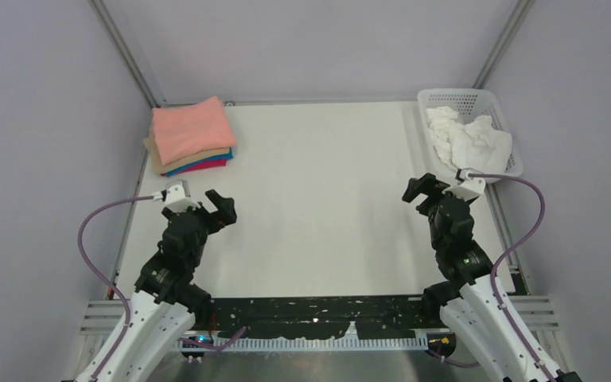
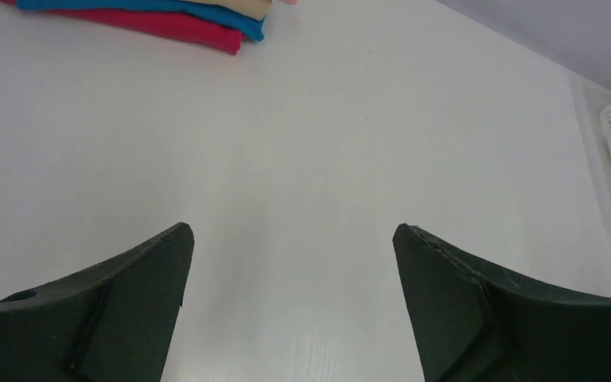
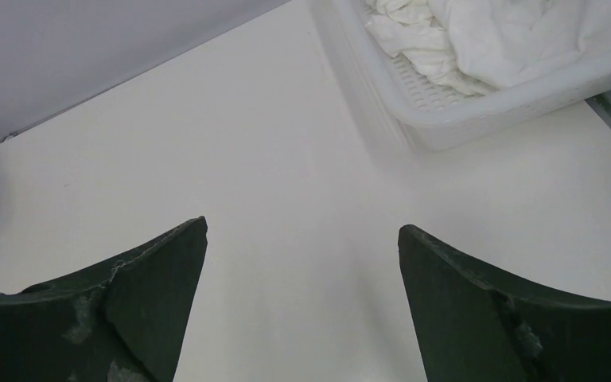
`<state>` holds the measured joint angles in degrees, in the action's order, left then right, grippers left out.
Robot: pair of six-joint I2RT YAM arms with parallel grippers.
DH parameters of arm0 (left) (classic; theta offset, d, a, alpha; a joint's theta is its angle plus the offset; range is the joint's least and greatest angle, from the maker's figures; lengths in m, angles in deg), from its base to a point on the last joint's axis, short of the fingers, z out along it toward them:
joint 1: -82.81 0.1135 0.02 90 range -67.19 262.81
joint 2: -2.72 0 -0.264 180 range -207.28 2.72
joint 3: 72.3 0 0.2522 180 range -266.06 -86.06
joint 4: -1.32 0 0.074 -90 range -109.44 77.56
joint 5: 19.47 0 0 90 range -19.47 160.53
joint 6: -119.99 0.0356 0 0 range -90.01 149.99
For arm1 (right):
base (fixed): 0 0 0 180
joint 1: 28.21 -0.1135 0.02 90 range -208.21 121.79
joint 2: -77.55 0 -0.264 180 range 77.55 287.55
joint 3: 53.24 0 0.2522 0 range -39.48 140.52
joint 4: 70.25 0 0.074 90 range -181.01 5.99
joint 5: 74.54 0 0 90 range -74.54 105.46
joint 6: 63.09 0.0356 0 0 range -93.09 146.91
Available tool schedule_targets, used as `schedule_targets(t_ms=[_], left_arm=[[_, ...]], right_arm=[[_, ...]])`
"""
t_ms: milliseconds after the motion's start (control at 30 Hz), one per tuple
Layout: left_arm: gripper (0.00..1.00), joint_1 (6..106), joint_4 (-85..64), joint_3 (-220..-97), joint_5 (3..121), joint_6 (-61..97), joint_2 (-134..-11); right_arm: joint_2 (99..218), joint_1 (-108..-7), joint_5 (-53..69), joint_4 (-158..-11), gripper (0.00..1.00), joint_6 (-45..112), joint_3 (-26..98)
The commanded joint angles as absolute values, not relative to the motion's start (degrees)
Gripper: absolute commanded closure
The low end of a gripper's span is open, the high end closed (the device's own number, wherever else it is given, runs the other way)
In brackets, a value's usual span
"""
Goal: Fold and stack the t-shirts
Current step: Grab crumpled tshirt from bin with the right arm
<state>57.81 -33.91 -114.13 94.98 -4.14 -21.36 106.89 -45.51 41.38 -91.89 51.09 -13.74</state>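
Note:
The robot's right gripper will move outward and down onto the front shirt's near edge [image 1: 457, 157], because the middle of the tabletop is bare and white shirts lie crumpled in the basket [image 1: 445, 97].
A stack of folded t-shirts [image 1: 191, 135] lies at the table's far left: salmon-pink on top, then tan, blue and magenta. Its blue and magenta edges show in the left wrist view [image 2: 167, 20]. Crumpled white shirts [image 1: 469, 139] fill the white basket [image 1: 445, 97] at the far right, also seen in the right wrist view [image 3: 477, 36]. No print shows on them. My left gripper [image 1: 221, 207] is open and empty over the bare table, in front of the stack. My right gripper [image 1: 423, 189] is open and empty, just left of the basket's near end.
The white table top [image 1: 318, 199] spans the space between both arms. Grey walls close the back and both sides. A black perforated strip [image 1: 318, 306] runs along the near edge between the arm bases. Purple cables loop beside each arm.

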Motion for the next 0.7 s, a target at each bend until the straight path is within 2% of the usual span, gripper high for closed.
schedule_targets(t_ms=[0, 133, 233, 400, 500, 667], left_arm=[[0.00, 57.93, -31.83, -117.00, 96.04, -4.84, -23.12], [0.00, 57.93, -31.71, -117.13, 96.46, -4.38, -23.70], [0.00, 57.93, -31.30, -117.46, 96.48, -4.14, -24.51], [0.00, 57.93, -30.06, -117.26, 94.44, -4.59, -25.62], [0.00, 57.93, -26.69, -115.64, 93.41, -4.53, -26.27], [0.00, 57.93, -26.84, -116.20, 95.20, -4.39, -28.23]], right_arm=[[112.88, -45.70, 45.42, -90.23, 0.05, 49.98, -7.20], [124.95, -43.10, 49.04, -95.36, 0.05, 47.87, 3.54], [139.44, -33.17, 39.25, -99.61, 0.05, 49.36, 15.01], [159.68, -21.21, 35.32, -107.34, 0.05, 53.31, 32.47], [172.55, -17.59, 33.84, -113.28, 0.05, 55.63, 40.82], [185.10, -14.84, 32.54, -117.82, 0.05, 56.27, 51.65]])
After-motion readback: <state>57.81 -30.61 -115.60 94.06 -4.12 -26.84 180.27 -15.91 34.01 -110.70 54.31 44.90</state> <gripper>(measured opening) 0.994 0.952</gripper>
